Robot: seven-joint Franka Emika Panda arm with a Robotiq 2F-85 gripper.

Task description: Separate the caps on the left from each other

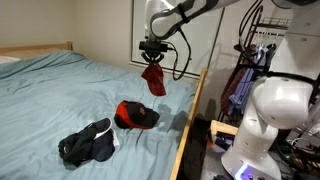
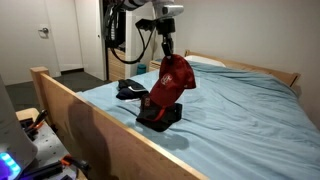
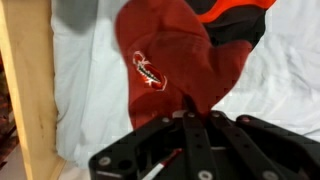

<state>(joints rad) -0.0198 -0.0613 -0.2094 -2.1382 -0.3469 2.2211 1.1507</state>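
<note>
The bare sheet beside the black cap is free of other caps. My gripper will lower, shift past the black cap to that spot and release the red cap point(image 2: 172, 82) there.
A red cap point(image 1: 153, 81) point(image 2: 172, 82) with a small white logo point(image 3: 148, 72) hangs in the air over the bed. My gripper point(image 1: 152, 64) point(image 2: 166, 57) point(image 3: 193, 106) is shut on its cloth from above. Right below it a black cap with red trim point(image 1: 135, 114) point(image 2: 160, 116) point(image 3: 236, 24) lies on the sheet. Further along, a dark navy-black cap point(image 1: 90, 143) point(image 2: 129, 90) lies in a bundle, apart from the others. The held cap hides part of the black one in the wrist view.
The bed has a light blue sheet point(image 1: 60, 95) point(image 2: 240, 110) and a wooden side rail point(image 1: 192, 120) point(image 2: 90, 115) point(image 3: 25, 90) close to the caps. A white robot body point(image 1: 270, 115) and cabling stand beside the bed.
</note>
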